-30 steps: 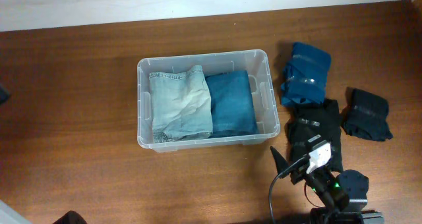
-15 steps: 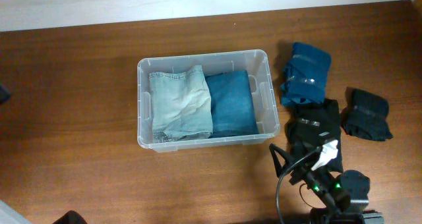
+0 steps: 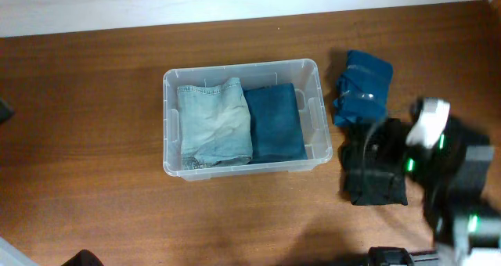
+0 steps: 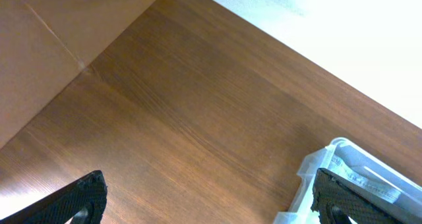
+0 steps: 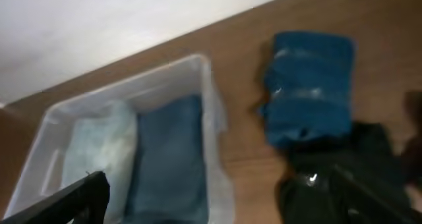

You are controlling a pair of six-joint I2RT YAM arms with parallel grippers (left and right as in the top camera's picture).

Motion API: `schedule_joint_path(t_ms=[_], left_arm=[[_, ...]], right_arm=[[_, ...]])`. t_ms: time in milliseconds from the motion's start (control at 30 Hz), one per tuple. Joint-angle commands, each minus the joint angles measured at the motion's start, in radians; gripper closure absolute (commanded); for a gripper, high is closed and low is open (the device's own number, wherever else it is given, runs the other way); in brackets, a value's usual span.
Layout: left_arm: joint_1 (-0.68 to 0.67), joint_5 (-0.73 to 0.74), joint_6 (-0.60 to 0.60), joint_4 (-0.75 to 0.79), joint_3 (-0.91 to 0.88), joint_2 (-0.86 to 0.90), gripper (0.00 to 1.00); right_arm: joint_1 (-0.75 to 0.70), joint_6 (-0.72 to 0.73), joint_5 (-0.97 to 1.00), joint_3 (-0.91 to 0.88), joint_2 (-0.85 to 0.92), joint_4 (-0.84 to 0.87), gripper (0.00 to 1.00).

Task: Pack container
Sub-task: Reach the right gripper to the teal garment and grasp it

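Note:
I will move my right gripper outward and down next, with its open fingers on both sides of the folded blue garment (image 3: 362,86) beyond the black one.
The clear container (image 3: 313,66) stands mid-table and holds a folded light denim piece (image 3: 213,124) on the left and darker blue jeans (image 3: 274,124) on the right. To its right lie a folded blue garment (image 3: 362,86) and a black garment (image 3: 374,176). My right arm (image 3: 450,168) is a motion-blurred shape over the black clothes. In the right wrist view my right gripper (image 5: 221,204) is open and empty, between the container (image 5: 132,82) and the black garment (image 5: 330,184). My left gripper (image 4: 208,201) is open over bare wood, its right finger at the container's corner (image 4: 316,168).
The table's far edge meets a pale wall (image 3: 235,4). The blue garment (image 5: 306,85) lies just beyond the black one in the right wrist view. A seam in the wood (image 4: 59,39) runs past my left gripper.
My right arm has swung from the table's front edge up and to the right, over the black clothes, and hides the far-right black piece. The left gripper stays put.

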Motion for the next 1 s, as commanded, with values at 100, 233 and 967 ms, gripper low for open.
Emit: schedule_joint_path(t_ms=[100, 233, 967], left_arm=[[0.006, 0.004, -0.005, 0.0, 0.003, 0.002, 0.0], [0.006, 0.004, -0.005, 0.0, 0.003, 0.002, 0.0], [0.006, 0.004, -0.005, 0.0, 0.003, 0.001, 0.0]], right_arm=[[0.002, -0.127, -0.045, 0.374, 0.386, -0.132, 0.02], [-0.062, -0.037, -0.055, 0.463, 0.562, -0.134, 0.02], [-0.352, -0.235, -0.417, 0.562, 1.294, -0.043, 0.01]])
